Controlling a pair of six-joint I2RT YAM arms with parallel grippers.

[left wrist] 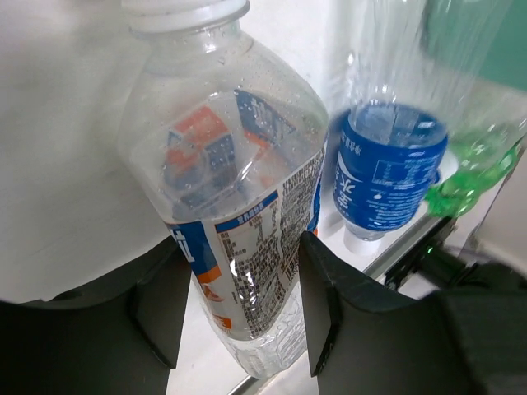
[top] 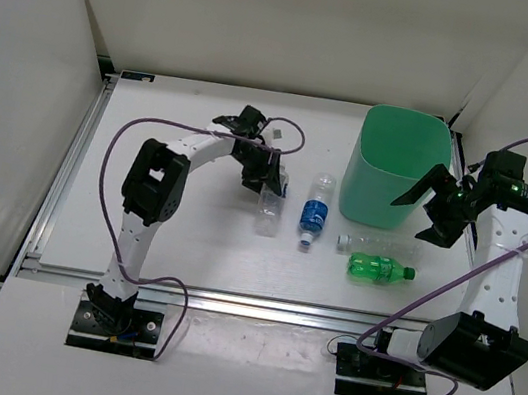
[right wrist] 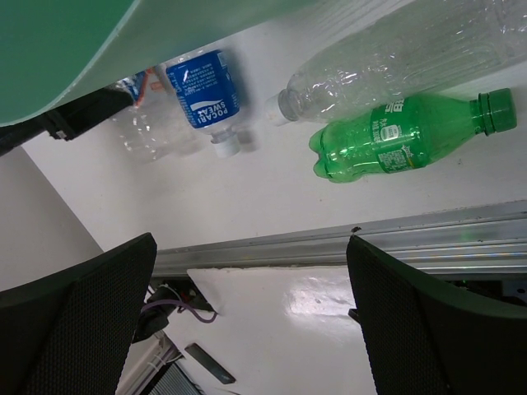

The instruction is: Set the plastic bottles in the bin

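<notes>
The bin's rim is well above the tabletop, so I need to lift my left gripper, swing it outward and over the bin's opening (top: 407, 142) and let go of the bottle.
My left gripper (top: 266, 186) is shut on a clear bottle with a pale printed label (top: 269, 211), its jaws pressing both sides of the lower body (left wrist: 239, 181). To its right a clear blue-labelled bottle (top: 314, 212) (left wrist: 387, 173) lies on the table. A plain clear white-capped bottle (top: 378, 244) (right wrist: 395, 58) and a green bottle (top: 380, 269) (right wrist: 395, 136) lie in front of the mint-green bin (top: 392, 158). My right gripper (top: 437, 208) (right wrist: 247, 313) hangs open beside the bin's right wall, above the table, holding nothing.
White walls enclose the table on the left, back and right. An aluminium rail (top: 256, 305) runs along the table's near edge. Purple cables (top: 174, 309) loop from both arms near their bases.
</notes>
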